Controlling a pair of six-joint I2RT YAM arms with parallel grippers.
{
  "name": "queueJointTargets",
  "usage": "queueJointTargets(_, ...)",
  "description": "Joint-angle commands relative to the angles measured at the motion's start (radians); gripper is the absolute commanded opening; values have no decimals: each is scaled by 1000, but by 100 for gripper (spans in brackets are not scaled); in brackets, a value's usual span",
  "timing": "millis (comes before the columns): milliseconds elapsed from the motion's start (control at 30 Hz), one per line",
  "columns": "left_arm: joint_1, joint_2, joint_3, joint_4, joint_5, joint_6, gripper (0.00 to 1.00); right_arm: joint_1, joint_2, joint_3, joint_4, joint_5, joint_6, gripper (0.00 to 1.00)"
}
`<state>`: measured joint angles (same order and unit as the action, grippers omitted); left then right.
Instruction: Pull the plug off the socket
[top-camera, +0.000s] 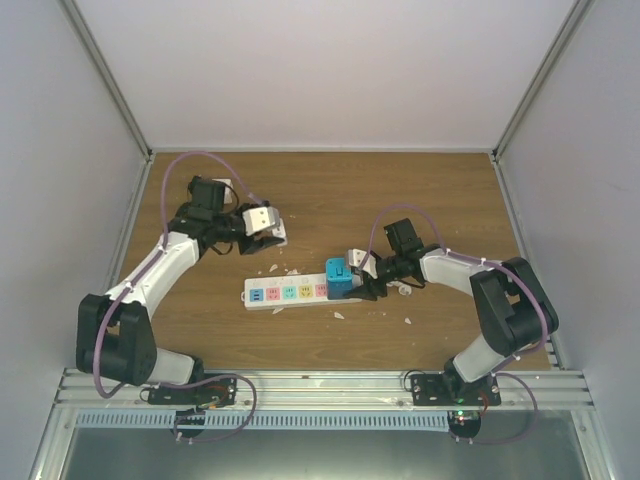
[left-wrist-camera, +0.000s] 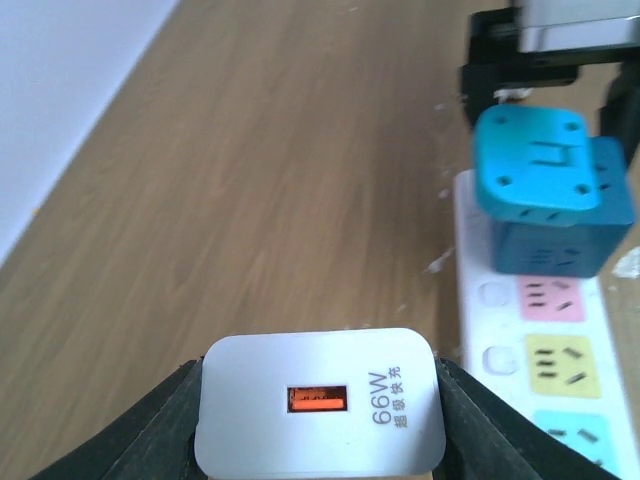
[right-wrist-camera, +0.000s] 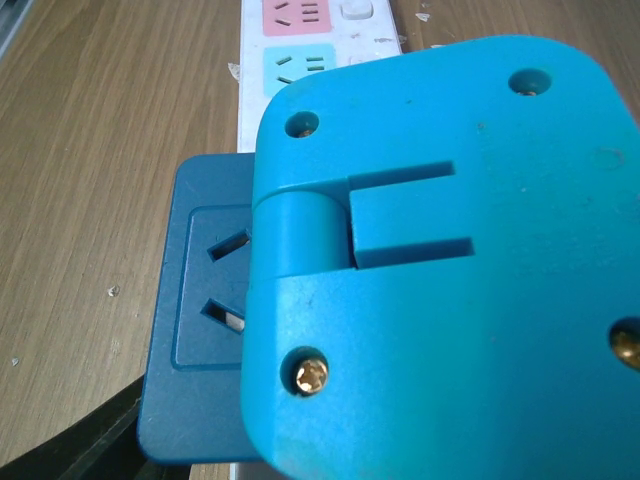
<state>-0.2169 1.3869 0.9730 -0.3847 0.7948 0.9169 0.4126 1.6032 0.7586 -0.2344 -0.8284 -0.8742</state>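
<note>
My left gripper goes to the left in the top view next, as the first move to get the plug from the power strip down to the table by the wall.
The socket, a long white power strip with outlets on coloured squares, lies on the wooden table; it also shows in the left wrist view and the right wrist view. A blue adapter cube sits plugged into its right end. My left gripper is shut on a white 66W charger plug, held clear of the strip, up and to its left. My right gripper is closed around the blue adapter; one black finger shows.
Small white scraps lie scattered on the table round the strip, more of them near the right gripper. Grey walls close in the table at the left, right and back. The strip's cord is mostly hidden behind the right gripper.
</note>
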Motion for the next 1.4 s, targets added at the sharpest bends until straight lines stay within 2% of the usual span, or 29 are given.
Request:
queueJointTargets(0, 77, 23, 91, -120, -62, 113, 33, 14, 46, -8, -15, 97, 7, 19)
queueJointTargets(400, 299, 132, 159, -228, -505, 362, 32, 15, 53, -2, -22, 97, 4, 20)
queueJointTargets(633, 357, 229, 219, -294, -693, 435, 34, 16, 55, -2, -24, 97, 4, 20)
queueJointTargets(800, 376, 313, 245, -284, -822, 451, 35, 16, 54, -2, -25, 95, 0, 20)
queueJointTargets(1167, 396, 475, 347, -269, -968, 497, 39, 16, 52, -4, -26, 92, -3, 20)
queueJointTargets(1367, 397, 523, 373, -274, -987, 506, 49, 15, 52, -4, -27, 93, -4, 20)
